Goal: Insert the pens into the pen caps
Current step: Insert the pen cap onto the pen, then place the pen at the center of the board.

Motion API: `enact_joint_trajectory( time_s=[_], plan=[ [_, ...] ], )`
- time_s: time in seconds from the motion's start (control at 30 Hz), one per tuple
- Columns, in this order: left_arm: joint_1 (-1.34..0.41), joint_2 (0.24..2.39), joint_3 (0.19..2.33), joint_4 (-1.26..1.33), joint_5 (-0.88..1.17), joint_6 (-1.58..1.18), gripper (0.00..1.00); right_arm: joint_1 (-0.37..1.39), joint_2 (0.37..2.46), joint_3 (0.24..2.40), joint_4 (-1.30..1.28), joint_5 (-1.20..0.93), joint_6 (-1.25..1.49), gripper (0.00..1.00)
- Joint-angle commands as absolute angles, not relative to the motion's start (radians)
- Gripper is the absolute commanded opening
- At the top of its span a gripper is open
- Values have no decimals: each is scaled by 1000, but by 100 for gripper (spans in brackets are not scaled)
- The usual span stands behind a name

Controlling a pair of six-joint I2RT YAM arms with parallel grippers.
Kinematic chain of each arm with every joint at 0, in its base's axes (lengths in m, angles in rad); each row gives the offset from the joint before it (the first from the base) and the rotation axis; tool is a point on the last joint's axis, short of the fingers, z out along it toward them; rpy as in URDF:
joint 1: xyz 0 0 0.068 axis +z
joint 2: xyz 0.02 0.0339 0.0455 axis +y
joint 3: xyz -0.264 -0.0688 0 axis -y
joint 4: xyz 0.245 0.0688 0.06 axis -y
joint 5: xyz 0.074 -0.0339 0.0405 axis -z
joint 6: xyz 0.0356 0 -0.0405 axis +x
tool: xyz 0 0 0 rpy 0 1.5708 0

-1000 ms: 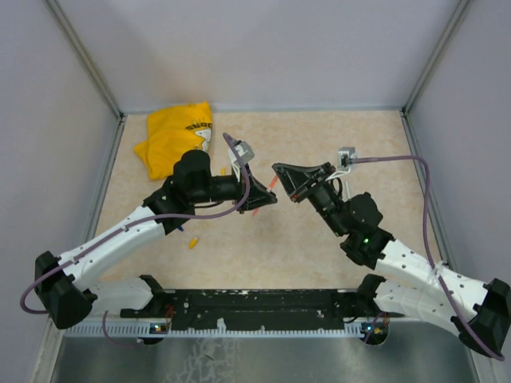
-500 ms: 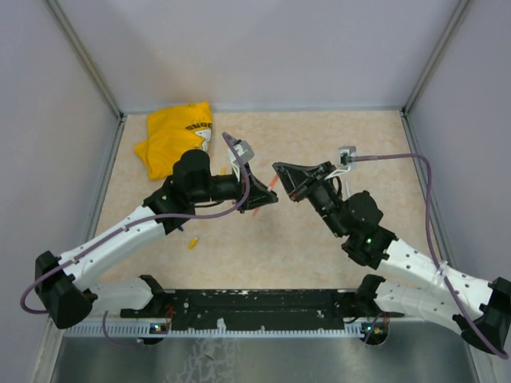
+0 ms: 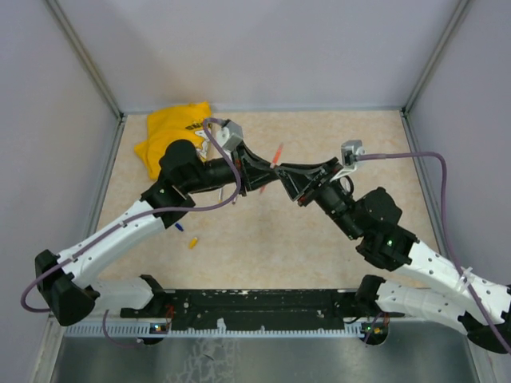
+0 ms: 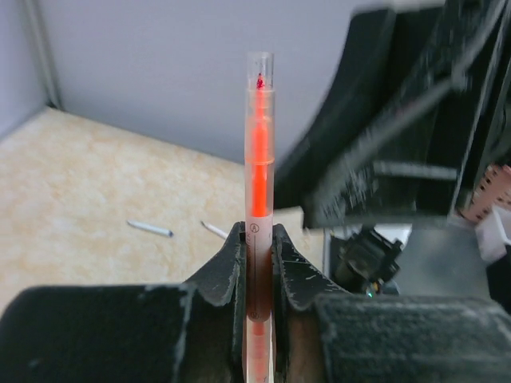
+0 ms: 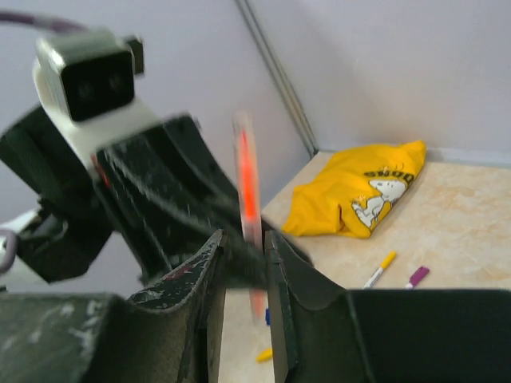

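My left gripper needs to tilt downward next, bring the orange-red pen down and let it go on the bare tabletop point(image 3: 252, 200) below, beside the purple-capped pen.
My left gripper point(image 3: 263, 171) point(image 4: 259, 233) is shut on the lower part of an orange-red pen point(image 4: 259, 159), which stands upright in the left wrist view and sticks up toward the back in the top view point(image 3: 276, 153). My right gripper point(image 3: 286, 172) point(image 5: 243, 239) faces it tip to tip. Its jaws stand narrowly apart and the blurred pen point(image 5: 244, 167) shows in the gap, not clamped. Two more pens point(image 4: 150, 229) lie on the table behind. A yellow-capped pen point(image 5: 377, 270) and a purple-capped one point(image 5: 417, 277) lie by the cloth. A loose yellow cap point(image 3: 192, 242) and a blue cap point(image 3: 179, 227) lie on the table.
A yellow cloth point(image 3: 172, 136) point(image 5: 351, 191) lies at the back left corner. Grey walls close in the table on three sides. A black rail point(image 3: 255, 303) runs along the near edge between the arm bases.
My left arm has moved up and toward the back and slightly left, raising the orange-red pen. My right gripper has shifted slightly to meet it.
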State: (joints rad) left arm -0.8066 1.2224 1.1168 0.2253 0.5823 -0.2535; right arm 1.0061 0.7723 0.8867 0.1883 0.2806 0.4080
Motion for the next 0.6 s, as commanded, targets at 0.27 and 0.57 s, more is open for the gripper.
enact_joint_trajectory(
  time_s=[0.27,0.57],
  plan=[
    [-790,1200,1131,293,523,-232,0,1027,657,754,290,260,318,33],
    [-789,1175,1071,132,304,-218,0,1028,625,642,132,406,302,49]
  ],
)
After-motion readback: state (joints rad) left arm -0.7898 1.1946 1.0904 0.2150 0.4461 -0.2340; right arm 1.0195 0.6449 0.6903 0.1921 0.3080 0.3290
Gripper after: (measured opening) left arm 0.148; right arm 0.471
